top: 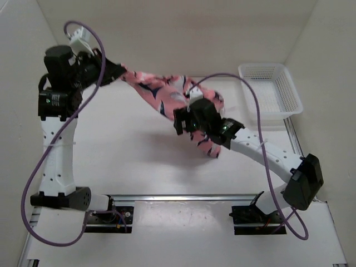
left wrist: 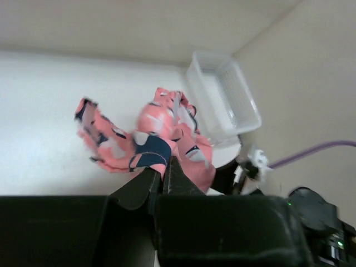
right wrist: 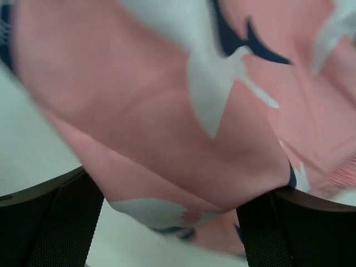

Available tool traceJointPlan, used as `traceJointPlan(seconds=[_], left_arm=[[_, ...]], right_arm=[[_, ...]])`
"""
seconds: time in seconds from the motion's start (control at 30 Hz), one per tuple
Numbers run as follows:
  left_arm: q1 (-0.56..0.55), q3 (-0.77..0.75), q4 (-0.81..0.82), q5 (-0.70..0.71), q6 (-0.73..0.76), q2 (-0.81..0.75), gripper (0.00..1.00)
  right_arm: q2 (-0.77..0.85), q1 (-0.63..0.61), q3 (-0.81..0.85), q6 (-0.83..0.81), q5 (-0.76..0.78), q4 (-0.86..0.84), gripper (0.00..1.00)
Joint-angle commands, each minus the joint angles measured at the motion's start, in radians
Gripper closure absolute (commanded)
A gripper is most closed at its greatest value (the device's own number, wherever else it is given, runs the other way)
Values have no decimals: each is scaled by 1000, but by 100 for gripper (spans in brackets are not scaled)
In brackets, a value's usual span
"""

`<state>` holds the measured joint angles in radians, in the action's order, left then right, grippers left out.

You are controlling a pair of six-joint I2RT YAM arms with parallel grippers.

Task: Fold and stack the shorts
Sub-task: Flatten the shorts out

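The shorts (top: 158, 89) still hang bunched in the air, so my left gripper lowers next and moves left over the bare left side of the tabletop to release their edge.
The coral-pink shorts (top: 158, 89) with navy-and-white shapes hang bunched in the air, stretched between the two arms. My left gripper (top: 123, 72) at the far left is shut on one edge of them; the left wrist view shows its fingertips (left wrist: 162, 167) pinching the fabric (left wrist: 167, 128). My right gripper (top: 182, 118) is at the middle of the table above the other end. Its jaws stand wide apart in the right wrist view (right wrist: 172, 200), with the shorts (right wrist: 167, 111) draped over and between them. A fold hangs down past the right wrist (top: 208, 147).
A white plastic mesh basket (top: 289, 89) stands at the back right against the wall, also in the left wrist view (left wrist: 222, 94). White walls close in the table on the left, back and right. Purple cables loop off both arms.
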<state>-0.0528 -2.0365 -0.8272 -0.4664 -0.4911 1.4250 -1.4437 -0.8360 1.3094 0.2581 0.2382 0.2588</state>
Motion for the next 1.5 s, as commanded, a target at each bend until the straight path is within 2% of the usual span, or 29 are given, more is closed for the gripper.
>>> traceJointPlan(seconds=[0.0, 0.03, 0.1, 0.17, 0.23, 0.27, 0.33, 0.37, 0.47, 0.5, 0.53, 0.63, 0.7, 0.77, 0.83, 0.9, 1.1, 1.23, 1.4, 1.47], left_arm=[[-5, 255, -26, 61, 63, -92, 90], [-5, 371, -26, 84, 72, -115, 90], [-5, 462, -26, 126, 72, -124, 90], [-5, 536, -26, 175, 72, -124, 90], [5, 550, -26, 204, 72, -124, 90], [5, 564, -26, 228, 81, -124, 90], [14, 573, -26, 250, 82, -124, 90], [24, 585, -26, 259, 82, -133, 90], [45, 608, -36, 270, 71, -133, 90], [45, 608, -36, 279, 71, -133, 90], [54, 625, -36, 279, 60, -143, 90], [54, 682, -46, 328, 20, -172, 90], [65, 741, -55, 366, -19, -205, 90], [90, 783, -64, 376, -44, -228, 90], [105, 843, -64, 388, -76, -247, 90], [129, 872, -64, 388, -89, -259, 90], [148, 915, -73, 379, -89, -281, 90], [157, 915, -73, 370, -79, -281, 90], [166, 894, -82, 370, -70, -281, 90], [166, 884, -82, 370, -70, -281, 90]], right_arm=[[9, 3, -180, 94, 128, 43, 9], [50, 3, -206, 108, 128, 43, 6], [92, 3, -249, 119, 139, 54, 6], [140, 3, -249, 119, 164, 68, 10], [164, 3, -214, 109, 194, 97, 18], [164, 21, -202, 109, 194, 106, 25], [164, 55, -167, 121, 194, 138, 30], [155, 99, -167, 130, 175, 148, 41], [109, 208, -121, 181, 64, 187, 50], [48, 234, -90, 193, 18, 216, 52], [10, 271, -53, 193, -61, 280, 52], [-150, 281, 108, 132, -123, 364, 53], [-252, 270, 221, 78, -170, 417, 48], [-314, 270, 295, 35, -233, 440, 40], [-403, 258, 361, 11, -258, 441, 27], [-504, 247, 460, 1, -292, 441, 23], [-774, 247, 726, -23, -378, 450, 23], [-905, 247, 871, -23, -402, 476, 29], [-1004, 247, 930, -23, -375, 488, 30], [-1015, 247, 930, -23, -375, 488, 38]])
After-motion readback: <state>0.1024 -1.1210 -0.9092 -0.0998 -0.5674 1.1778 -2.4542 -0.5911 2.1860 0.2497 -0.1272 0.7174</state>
